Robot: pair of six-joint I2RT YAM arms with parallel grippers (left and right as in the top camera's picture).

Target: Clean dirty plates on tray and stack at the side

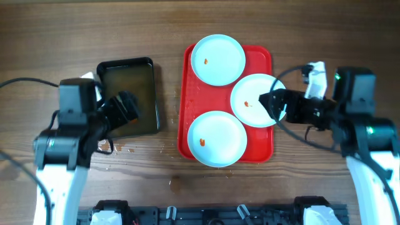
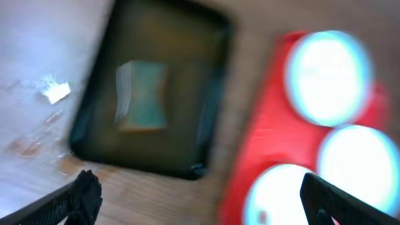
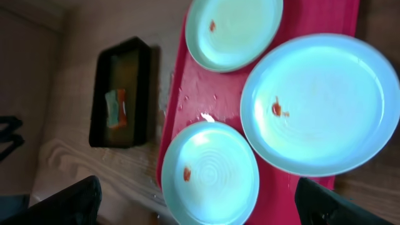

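Note:
The robot's right gripper will move back and down onto the near plate's rim (image 1: pixel 245 139) (image 3: pixel 257 187) by the tray's bare corner, because the smear is near the opposite side of that plate.
The red tray (image 1: pixel 189 94) lies mid-table and holds three pale blue plates: far (image 1: pixel 217 59), right (image 1: pixel 253 100) and near (image 1: pixel 217 139). Each has a small orange-red smear. My right gripper (image 1: pixel 275 105) is open and empty, hovering over the right plate's outer edge. Its wrist view shows the tray (image 3: pixel 187 81) and the far (image 3: pixel 234 28), right (image 3: pixel 325 103) and near (image 3: pixel 212 175) plates below the spread fingers (image 3: pixel 200 209). My left gripper (image 1: pixel 125 107) is open and empty above the black water tray (image 1: pixel 153 94). Its blurred wrist view shows wide-apart fingers (image 2: pixel 200 200).
The black water tray (image 2: pixel 212 94) left of the red tray holds murky water and a sponge (image 2: pixel 142 95), which also shows in the right wrist view (image 3: pixel 115 107). Water drops (image 1: pixel 134 149) and a small white glint of light show on the wooden table near it.

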